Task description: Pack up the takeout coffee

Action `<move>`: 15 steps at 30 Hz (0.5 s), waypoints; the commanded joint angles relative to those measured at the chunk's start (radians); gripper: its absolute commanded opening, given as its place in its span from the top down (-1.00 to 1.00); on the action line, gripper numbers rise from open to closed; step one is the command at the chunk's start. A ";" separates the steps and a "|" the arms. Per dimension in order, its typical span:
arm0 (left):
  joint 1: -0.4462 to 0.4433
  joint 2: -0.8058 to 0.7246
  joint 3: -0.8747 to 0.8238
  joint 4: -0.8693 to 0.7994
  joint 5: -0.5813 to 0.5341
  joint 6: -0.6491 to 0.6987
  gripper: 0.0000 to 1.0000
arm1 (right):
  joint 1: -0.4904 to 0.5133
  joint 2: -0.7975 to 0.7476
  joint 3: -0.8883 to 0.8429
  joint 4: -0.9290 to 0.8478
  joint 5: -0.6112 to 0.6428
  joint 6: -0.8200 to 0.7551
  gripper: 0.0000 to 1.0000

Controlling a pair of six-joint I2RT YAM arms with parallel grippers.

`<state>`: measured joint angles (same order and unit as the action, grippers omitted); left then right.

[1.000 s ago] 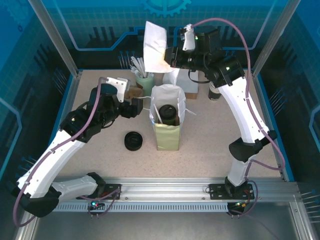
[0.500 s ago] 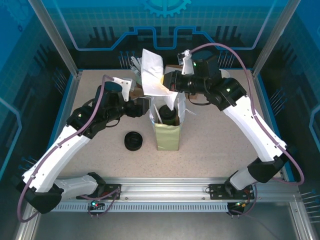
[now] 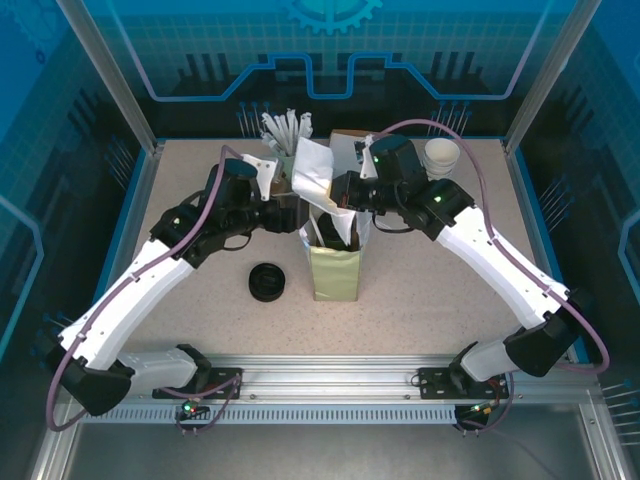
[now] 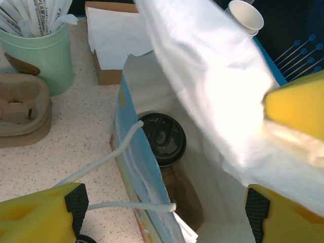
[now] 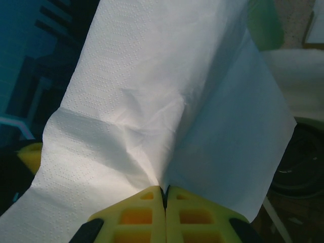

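Note:
My right gripper should next move down and back into the paper bag's opening (image 3: 336,231) and let go of the white napkin (image 3: 312,172) there, because the napkin is still above the bag.
The takeout coffee (image 4: 162,137), a cup with a round black lid, stands inside the open paper bag (image 3: 333,268), and its lid edge (image 5: 301,162) shows at the right of the right wrist view. My right gripper (image 3: 338,193) (image 5: 164,190) is shut on a white napkin (image 5: 152,91) (image 3: 312,172) that hangs over the bag's mouth and covers part of it (image 4: 212,76). At the bag's left rim, my left gripper (image 3: 297,215) (image 4: 166,207) is open, its jaws wide on either side of the bag's wall (image 4: 139,167) and string handle (image 4: 106,159).
A low pile of black lids (image 3: 268,281) lies left of the bag. Behind it are a green cup of stirrers (image 4: 43,55), a cardboard cup carrier (image 4: 20,114), a napkin box (image 4: 114,40) and stacked white cups (image 3: 441,155).
My right arm has swung down from high at the back, bringing the napkin to the bag's mouth. The left gripper has moved in to the bag's left rim.

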<state>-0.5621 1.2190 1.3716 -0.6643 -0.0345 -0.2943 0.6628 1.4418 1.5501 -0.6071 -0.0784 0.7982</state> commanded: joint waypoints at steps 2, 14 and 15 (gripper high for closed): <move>0.015 0.020 0.011 0.024 0.049 -0.030 -0.65 | 0.017 -0.012 -0.037 0.031 0.029 0.012 0.98; 0.034 0.028 -0.009 0.014 0.053 -0.047 -0.64 | 0.050 0.030 -0.062 -0.074 0.140 -0.037 0.99; 0.035 0.028 -0.010 0.014 0.054 -0.048 -0.64 | 0.054 0.034 -0.063 -0.084 0.152 -0.040 0.99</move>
<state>-0.5369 1.2457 1.3716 -0.6575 -0.0021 -0.3164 0.6941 1.4586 1.4975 -0.6449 0.0177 0.7841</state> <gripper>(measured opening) 0.822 0.044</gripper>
